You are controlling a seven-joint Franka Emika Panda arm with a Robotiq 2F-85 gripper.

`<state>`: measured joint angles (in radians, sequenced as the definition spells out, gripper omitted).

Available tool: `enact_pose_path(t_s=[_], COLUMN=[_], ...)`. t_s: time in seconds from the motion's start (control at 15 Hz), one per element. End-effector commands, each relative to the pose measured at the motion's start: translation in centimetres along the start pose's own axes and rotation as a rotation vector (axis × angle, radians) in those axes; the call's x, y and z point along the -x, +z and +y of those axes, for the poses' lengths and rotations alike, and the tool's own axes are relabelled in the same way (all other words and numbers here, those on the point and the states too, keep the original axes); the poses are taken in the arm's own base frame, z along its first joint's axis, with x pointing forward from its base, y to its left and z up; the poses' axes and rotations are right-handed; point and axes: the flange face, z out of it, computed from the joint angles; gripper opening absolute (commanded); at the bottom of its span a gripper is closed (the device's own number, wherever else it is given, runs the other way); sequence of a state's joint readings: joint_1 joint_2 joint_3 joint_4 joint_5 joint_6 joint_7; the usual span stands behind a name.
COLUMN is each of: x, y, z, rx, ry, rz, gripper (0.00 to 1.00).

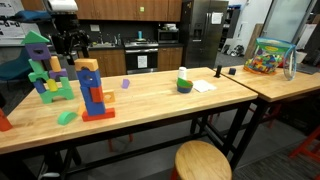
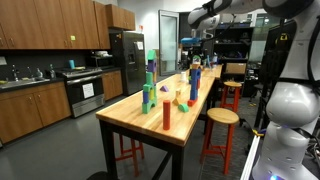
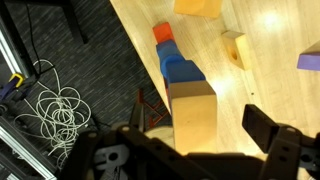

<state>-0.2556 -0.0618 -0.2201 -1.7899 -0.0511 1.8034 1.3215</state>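
The robot will next lower its gripper's open fingers past the sides of the tan block on the tower's top [image 1: 87,64] [image 3: 195,115] and close them, because the block is below and already between them.
A block tower [image 1: 94,92] stands on the wooden table [image 1: 150,105]: a tan block [image 1: 88,66] on top, blue and orange blocks below, a red base. My gripper [image 1: 68,45] hangs just above and beside its top. In the wrist view I look straight down the tower; the tan block [image 3: 192,115] lies between my spread fingers [image 3: 200,135], and the right finger stands clear of it. The gripper is open and holds nothing. In an exterior view the arm reaches in from the upper right, with the gripper [image 2: 197,45] over the blue tower [image 2: 194,82].
A green, blue and purple tower [image 1: 45,70], a green block [image 1: 66,117], a purple block [image 1: 125,84], a green-and-white object [image 1: 184,82] and paper [image 1: 203,87] are on the table. A red cylinder [image 2: 167,113] stands near one end. A toy bin [image 1: 268,57] and a stool [image 1: 202,160] are nearby. Cables [image 3: 55,105] lie on the floor.
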Motion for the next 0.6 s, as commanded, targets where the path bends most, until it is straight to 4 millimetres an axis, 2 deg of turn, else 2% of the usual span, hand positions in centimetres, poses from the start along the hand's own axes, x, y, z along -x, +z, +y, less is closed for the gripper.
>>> enact_pose_path(t_s=[0.0, 0.2, 0.27, 0.53], x=[-1.7, -3.5, -2.6, -3.0], y=[0.4, 0.6, 1.0, 1.3], z=[-0.5, -0.5, -0.1, -0.1], rx=[0.021, 0.029, 0.02, 0.025], ry=[0.079, 0.192, 0.117, 0.123], rz=[-0.033, -0.087, -0.061, -0.063], gripper=[1.0, 1.0, 1.0, 1.0])
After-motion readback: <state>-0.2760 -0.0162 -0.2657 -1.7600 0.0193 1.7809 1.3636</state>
